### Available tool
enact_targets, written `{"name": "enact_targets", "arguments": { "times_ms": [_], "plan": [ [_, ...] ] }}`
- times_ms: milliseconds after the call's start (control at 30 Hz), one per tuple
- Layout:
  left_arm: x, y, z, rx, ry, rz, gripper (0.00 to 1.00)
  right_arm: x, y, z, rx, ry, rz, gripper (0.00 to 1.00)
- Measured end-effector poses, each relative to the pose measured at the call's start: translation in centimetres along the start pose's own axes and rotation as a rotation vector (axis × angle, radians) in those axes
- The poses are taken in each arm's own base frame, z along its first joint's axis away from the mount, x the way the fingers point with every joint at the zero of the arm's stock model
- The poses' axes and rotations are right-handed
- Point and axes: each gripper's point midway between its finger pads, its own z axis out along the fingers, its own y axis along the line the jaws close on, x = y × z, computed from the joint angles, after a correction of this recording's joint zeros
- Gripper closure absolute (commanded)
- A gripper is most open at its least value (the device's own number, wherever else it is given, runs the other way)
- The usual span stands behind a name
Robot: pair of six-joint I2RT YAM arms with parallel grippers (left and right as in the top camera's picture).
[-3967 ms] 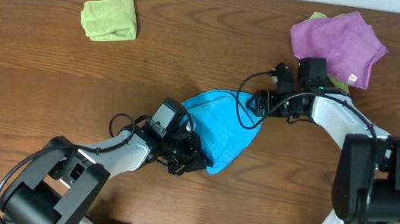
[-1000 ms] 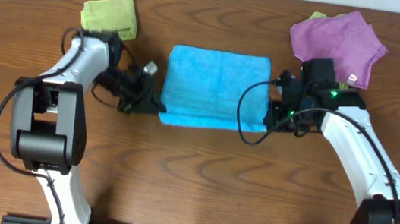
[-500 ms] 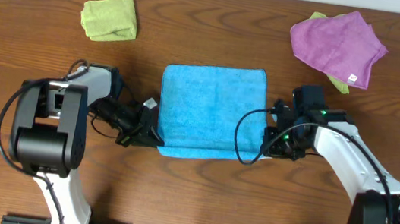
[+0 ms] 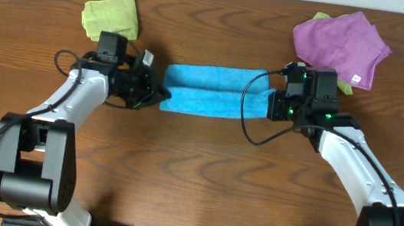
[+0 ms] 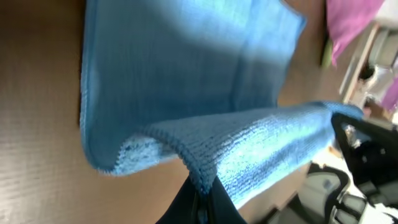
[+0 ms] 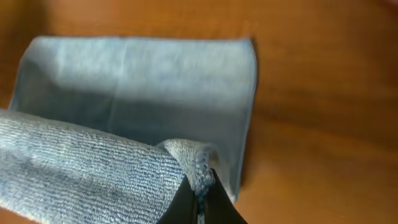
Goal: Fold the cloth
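The flat cloth layer's uncovered far corner [image 4: 173, 67] lies outward and below, so next my left gripper will carry the cloth's end out, lower it there and release.
The sky-blue cloth [image 4: 216, 92] lies stretched between both arms as a long band, its lifted near edge carried over the part still flat on the table. My left gripper [image 4: 160, 92] is shut on the cloth's left end; in the left wrist view the cloth [image 5: 186, 81] bunches into that gripper [image 5: 200, 198]. My right gripper [image 4: 271, 104] is shut on the right end. The right wrist view has the cloth's [image 6: 149, 81] edge pinched in the gripper [image 6: 200, 194], above the flat layer.
A lime-green cloth [image 4: 110, 18] lies folded at the back left. A purple cloth [image 4: 339, 43] with a white tag sits at the back right on top of another green one [image 4: 342, 85]. Bare wooden table [image 4: 193, 181] spreads in front.
Both grippers have carried the cloth's near edge up and away toward the far edge, turning the open rectangle into a narrow doubled band. Both arms moved toward the back.
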Motion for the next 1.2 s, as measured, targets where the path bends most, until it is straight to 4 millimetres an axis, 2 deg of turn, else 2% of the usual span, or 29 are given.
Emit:
{"name": "enact_targets", "arguments": {
  "times_ms": [133, 267, 400, 500, 700, 900, 1033, 1133, 1200],
  "plan": [
    [-3.0, -1.0, 0.3, 0.002, -0.127, 0.033, 0.94, -0.6, -0.6, 1.5, 0.028, -0.031, -0.01, 0.98],
    [-4.6, -1.0, 0.3, -0.012, -0.197, 0.029, 0.94, -1.4, -0.7, 2.7, 0.026, -0.068, -0.021, 0.98],
    [-6.1, -0.9, 0.3, -0.025, -0.263, 0.033, 0.94, -1.3, -0.9, 4.4, 0.023, -0.07, -0.025, 0.98],
    [-7.2, -0.4, 0.9, -0.028, -0.297, 0.03, 0.94, -1.6, -1.0, 5.5, 0.023, -0.074, -0.029, 0.99],
    [-8.2, 1.6, 3.0, -0.038, -0.303, -0.004, 0.94, -2.5, -1.6, 6.9, 0.048, -0.082, -0.035, 0.98],
    [-9.1, 1.7, 3.6, -0.016, -0.328, -0.004, 0.94, -3.2, -1.8, 7.1, 0.07, -0.109, -0.051, 0.98],
    [-9.3, 2.0, 4.1, -0.013, -0.33, -0.01, 0.94, -3.0, -2.1, 7.7, 0.079, -0.105, -0.06, 0.98],
    [-9.4, 2.2, 4.2, -0.021, -0.335, -0.013, 0.91, -2.5, -2.3, 8.3, 0.084, -0.093, -0.066, 0.82],
    [-9.7, 2.5, 4.0, -0.036, -0.351, -0.016, 0.75, -2.5, -2.8, 8.4, 0.11, -0.096, -0.067, 0.65]
  ]
}}
